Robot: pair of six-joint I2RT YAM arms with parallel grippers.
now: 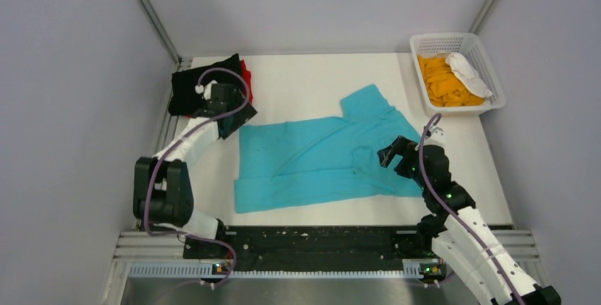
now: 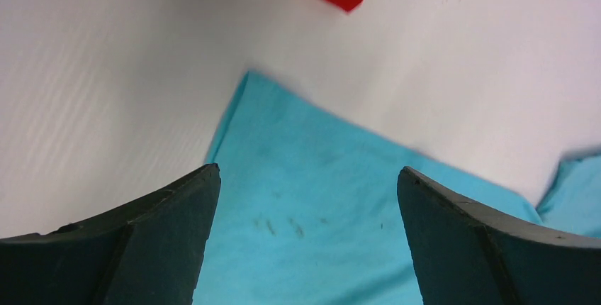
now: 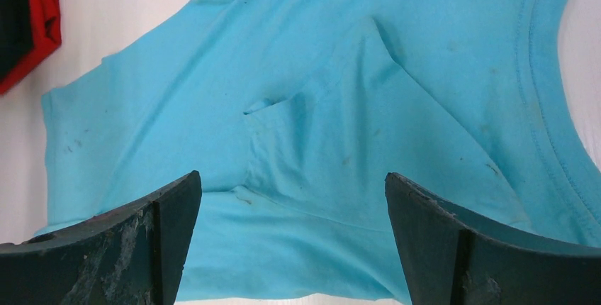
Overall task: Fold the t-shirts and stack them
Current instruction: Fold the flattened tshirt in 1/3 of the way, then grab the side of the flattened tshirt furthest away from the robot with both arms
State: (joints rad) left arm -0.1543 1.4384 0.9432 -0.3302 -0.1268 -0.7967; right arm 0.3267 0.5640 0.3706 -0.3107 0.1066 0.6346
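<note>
My left gripper comes down onto the shirt's far corner by the black t-shirt next and closes there, since that corner lies flat with bare table beyond it.
The turquoise t-shirt (image 1: 319, 156) lies spread on the white table (image 1: 305, 81), partly folded, with one sleeve pointing to the back. My left gripper (image 1: 230, 117) is open and empty above the shirt's back left corner (image 2: 305, 198). My right gripper (image 1: 390, 152) is open and empty above the shirt's right part, near the collar (image 3: 546, 106). A folded black t-shirt (image 1: 202, 85) lies on a red one (image 1: 246, 72) at the back left. An orange shirt (image 1: 443, 81) lies in the basket.
The white lattice basket (image 1: 496, 85) stands at the back right and also holds a white cloth (image 1: 468, 71). Grey walls close in the table on three sides. A black strip (image 1: 312, 237) runs along the near edge between the arm bases.
</note>
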